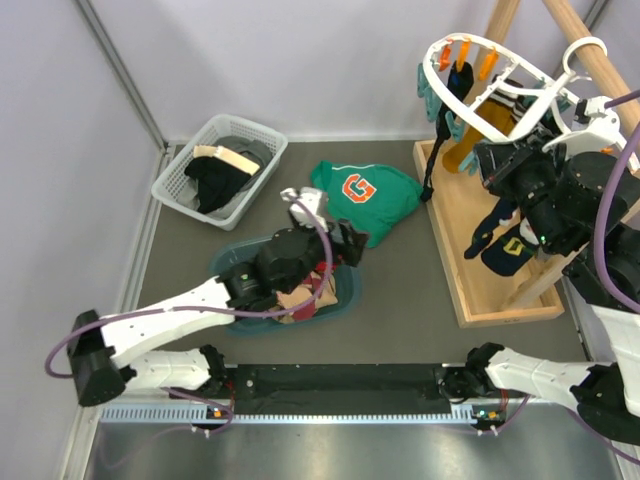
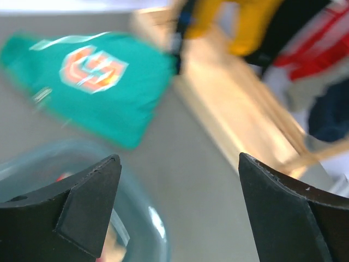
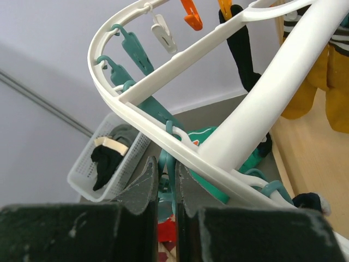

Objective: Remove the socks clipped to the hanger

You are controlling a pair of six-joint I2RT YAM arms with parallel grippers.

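Observation:
The dark navy sock's lower end hangs free, so my left gripper moves toward the right in the top view next, past the green sweatshirt to that sock.
The white oval hanger (image 1: 478, 72) hangs from the wooden stand at the right, with orange and teal clips. Mustard (image 1: 466, 150), black (image 1: 432, 172) and dark navy (image 1: 505, 250) socks hang from it. My right gripper (image 1: 493, 155) is at the frame's near rim; in the right wrist view it (image 3: 166, 177) is shut on a teal clip (image 3: 163, 164) under the white rim (image 3: 163, 139). Red fabric (image 3: 168, 229) shows below between the fingers. My left gripper (image 1: 345, 245) is open and empty above the far rim of a teal basin (image 1: 340, 298) that holds red and tan socks (image 1: 300, 300); its view (image 2: 177, 164) is blurred.
A green sweatshirt with an orange G (image 1: 365, 195) lies on the mat between the basin and the stand. A white mesh basket (image 1: 175, 185) with dark clothes sits at the back left. The stand's wooden poles (image 1: 590, 50) rise from a wooden tray (image 1: 470, 290).

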